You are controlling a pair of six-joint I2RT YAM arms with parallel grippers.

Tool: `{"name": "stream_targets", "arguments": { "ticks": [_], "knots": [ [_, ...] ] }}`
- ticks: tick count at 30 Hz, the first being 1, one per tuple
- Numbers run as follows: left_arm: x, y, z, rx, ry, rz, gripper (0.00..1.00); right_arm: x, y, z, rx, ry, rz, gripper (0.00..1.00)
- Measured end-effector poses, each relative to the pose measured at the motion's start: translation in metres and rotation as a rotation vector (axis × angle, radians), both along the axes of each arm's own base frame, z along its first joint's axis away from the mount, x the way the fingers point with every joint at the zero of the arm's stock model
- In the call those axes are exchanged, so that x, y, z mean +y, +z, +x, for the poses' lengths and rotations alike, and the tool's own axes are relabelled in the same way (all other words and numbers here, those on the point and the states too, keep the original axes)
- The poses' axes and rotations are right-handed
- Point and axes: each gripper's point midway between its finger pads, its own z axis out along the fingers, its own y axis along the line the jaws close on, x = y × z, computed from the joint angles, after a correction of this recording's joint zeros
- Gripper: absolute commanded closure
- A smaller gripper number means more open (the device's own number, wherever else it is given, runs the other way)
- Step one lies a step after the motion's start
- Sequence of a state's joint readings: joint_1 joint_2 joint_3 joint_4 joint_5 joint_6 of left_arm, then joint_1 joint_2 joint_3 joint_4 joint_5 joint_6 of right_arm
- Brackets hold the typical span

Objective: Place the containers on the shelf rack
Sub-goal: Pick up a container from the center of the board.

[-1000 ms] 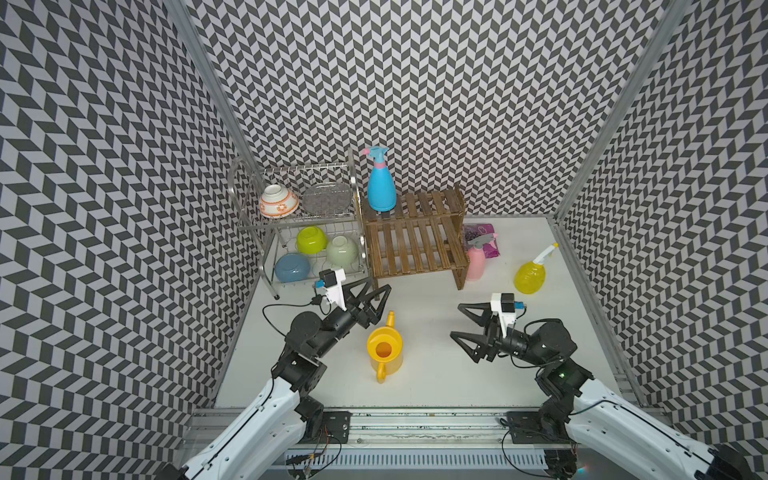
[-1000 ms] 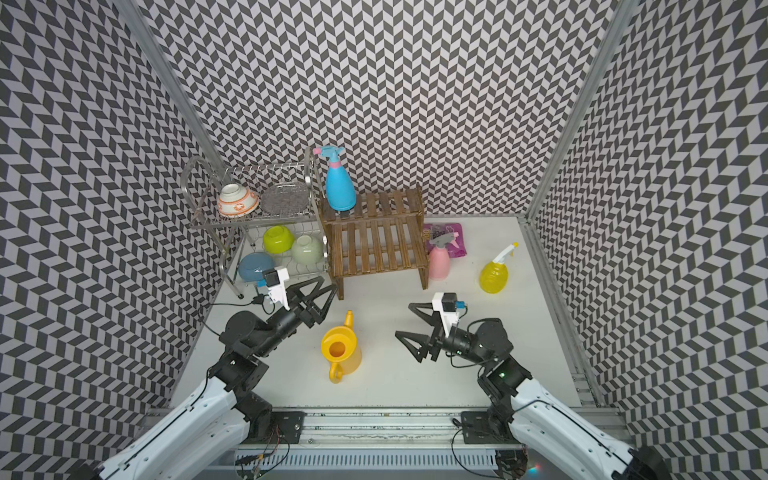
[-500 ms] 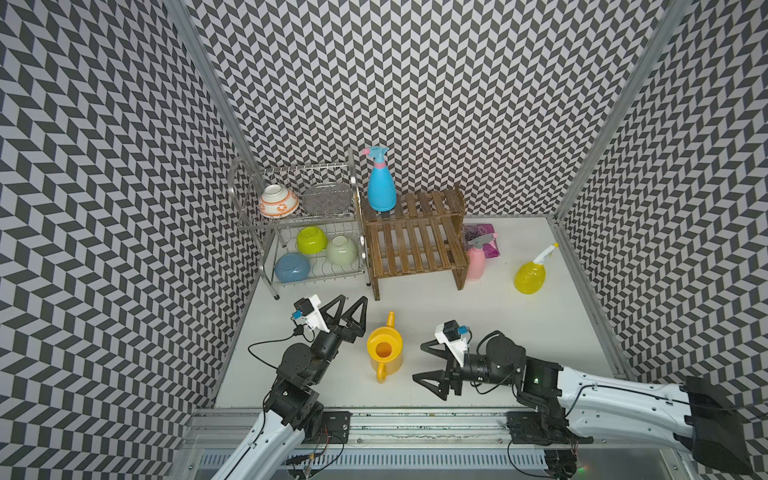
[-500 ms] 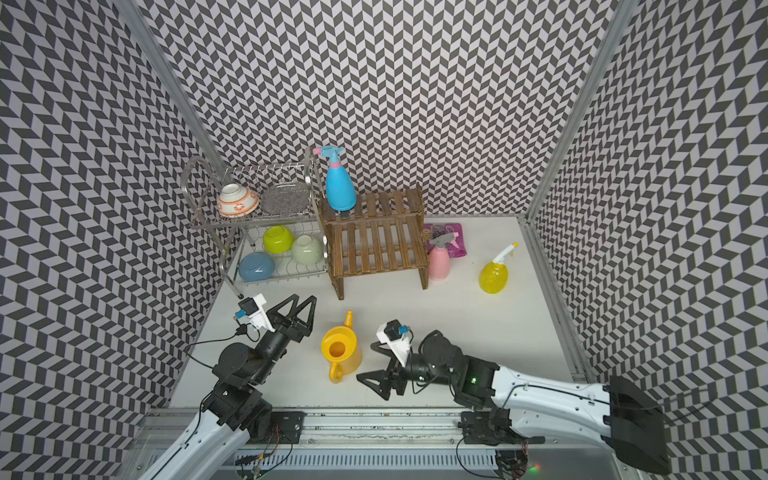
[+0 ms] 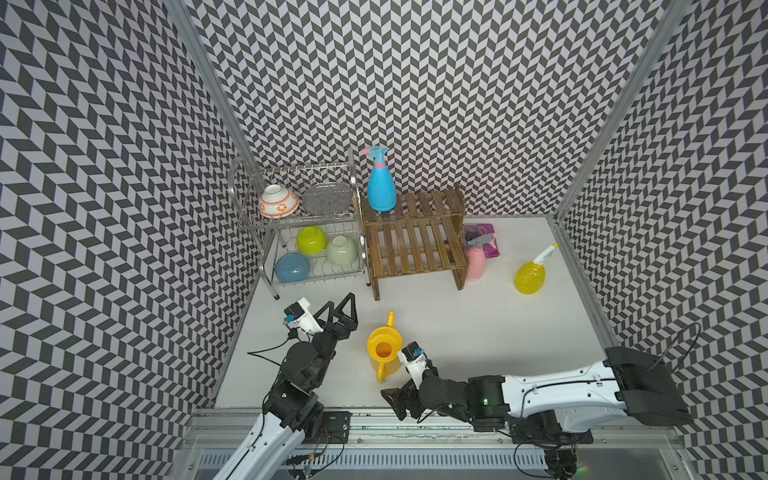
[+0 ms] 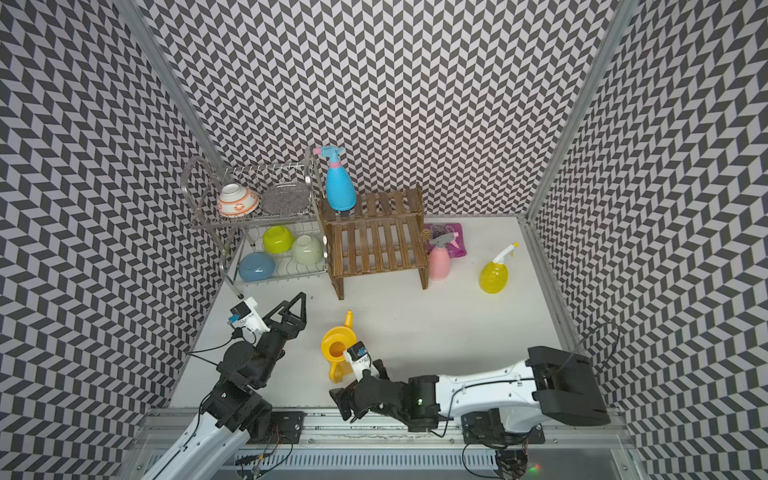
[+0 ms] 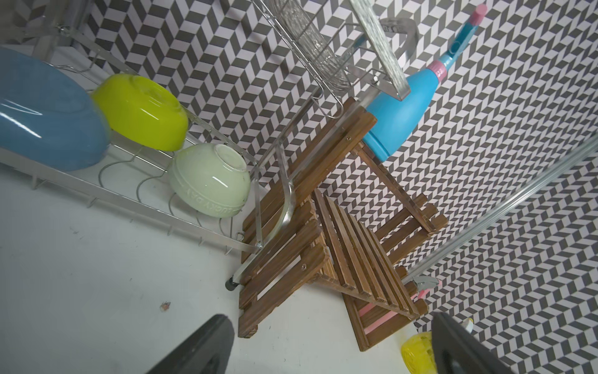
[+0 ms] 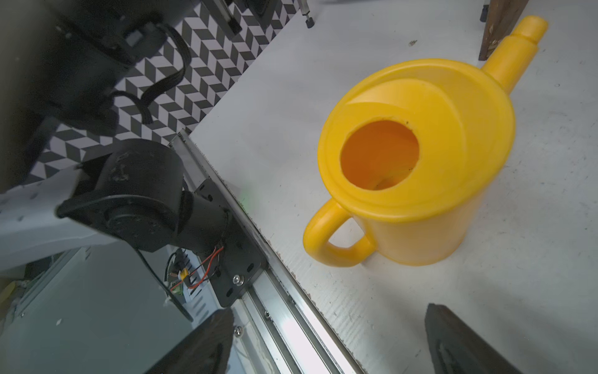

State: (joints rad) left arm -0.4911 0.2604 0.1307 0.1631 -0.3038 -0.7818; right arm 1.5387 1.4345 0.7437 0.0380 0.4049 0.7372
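Note:
My right gripper's fingertips are open, and the yellow watering can's handle (image 5: 380,372) (image 8: 319,235) is outward of them. My right gripper needs to move outward onto that handle and close on it.
A blue spray bottle (image 5: 381,189) (image 6: 340,189) (image 7: 398,119) stands on the upper tier of the brown slatted shelf rack (image 5: 415,245) (image 6: 376,245) (image 7: 291,259). To the right of the rack, a pink bottle (image 5: 476,262) and a translucent yellow bottle (image 5: 530,276) stand on the table. The yellow watering can (image 5: 384,349) (image 8: 417,162) stands upright near the front. My right gripper (image 5: 399,388) (image 8: 326,346) is open and empty, low at the front edge just short of the can's handle. My left gripper (image 5: 340,305) (image 7: 330,349) is open and empty, left of the can, facing the rack.
A silver wire dish rack (image 5: 266,220) with several bowls stands against the shelf rack's left side. A purple packet (image 5: 482,230) lies behind the pink bottle. The metal front rail (image 5: 374,419) runs right under my right gripper. Patterned walls enclose the table.
My right arm has swung low and to the left, down to the front edge by the watering can's handle. My left arm has drawn back from the racks, its jaws a little wider.

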Motion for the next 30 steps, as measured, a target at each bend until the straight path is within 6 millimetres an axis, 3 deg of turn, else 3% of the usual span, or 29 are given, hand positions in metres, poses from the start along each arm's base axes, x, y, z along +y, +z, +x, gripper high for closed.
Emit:
{"name": "stream_targets", "arguments": {
  "ticks": [6,15,21,26,30],
  "knots": [
    [0.01,-0.003,-0.001,0.017,0.051,-0.022,0.03,0.013,-0.009,0.008,0.007,-0.175,-0.065,0.02],
    [0.016,-0.004,-0.003,0.019,0.076,-0.037,0.03,0.009,-0.031,0.03,-0.041,-0.408,-0.197,0.03],
    [0.018,0.0,-0.005,0.005,0.083,-0.047,0.03,-0.009,-0.035,0.04,-0.096,-0.476,-0.227,0.23],
    [0.018,0.0,-0.005,0.003,0.083,-0.051,0.03,-0.043,-0.042,0.049,-0.121,-0.478,-0.236,0.46],
    [0.018,0.0,-0.005,0.003,0.083,-0.05,0.03,-0.059,-0.044,0.063,-0.101,-0.449,-0.216,0.52]
  ]
}}
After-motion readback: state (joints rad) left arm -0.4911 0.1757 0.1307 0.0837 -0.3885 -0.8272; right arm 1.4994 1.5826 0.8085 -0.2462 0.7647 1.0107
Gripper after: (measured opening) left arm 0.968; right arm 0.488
